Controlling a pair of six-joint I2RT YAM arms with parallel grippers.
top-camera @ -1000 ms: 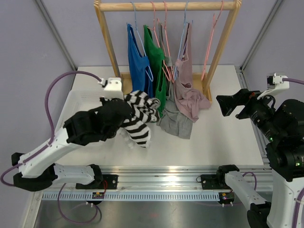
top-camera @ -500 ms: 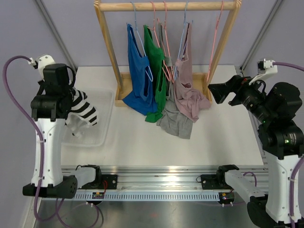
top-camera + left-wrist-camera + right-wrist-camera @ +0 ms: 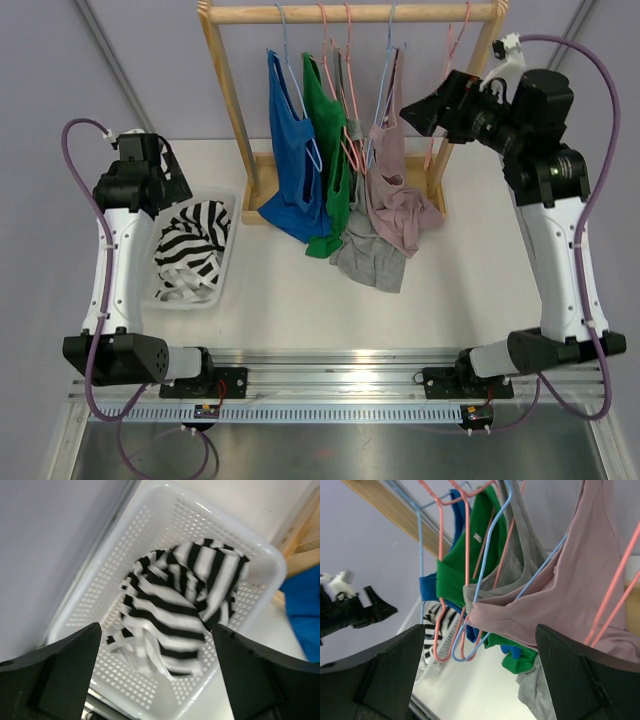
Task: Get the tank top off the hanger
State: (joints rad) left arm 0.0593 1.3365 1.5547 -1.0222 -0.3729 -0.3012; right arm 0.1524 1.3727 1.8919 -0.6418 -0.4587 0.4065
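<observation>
The pink tank top hangs from the light-blue hanger, so next my right gripper needs to turn outward and move left in the top view onto the hanger's near wire [image 3: 493, 527].
A black-and-white striped tank top [image 3: 190, 250] [image 3: 175, 620] lies crumpled in the white basket [image 3: 226, 262] at the left. My left gripper [image 3: 150, 190] [image 3: 156, 627] hangs open just above it, holding nothing. On the wooden rack [image 3: 350, 13] blue [image 3: 290, 160], green [image 3: 328, 140], grey [image 3: 368, 255] and pink [image 3: 395, 200] tank tops hang from wire hangers. My right gripper [image 3: 428, 108] [image 3: 480, 627] is open, raised beside the pink tank top [image 3: 570, 580] near the rack's right post. The pink top's strap rides on a light-blue hanger [image 3: 492, 565].
The rack's wooden base [image 3: 265, 165] stands at the back of the white table [image 3: 480, 290]. An empty pink hanger [image 3: 445, 80] hangs at the rack's right end. Purple walls close the back and sides. The rail with the arm bases runs along the near edge.
My left arm swung left over the basket and opened, and the striped tank top dropped into it. My right arm rose and moved in to the rack's right end.
</observation>
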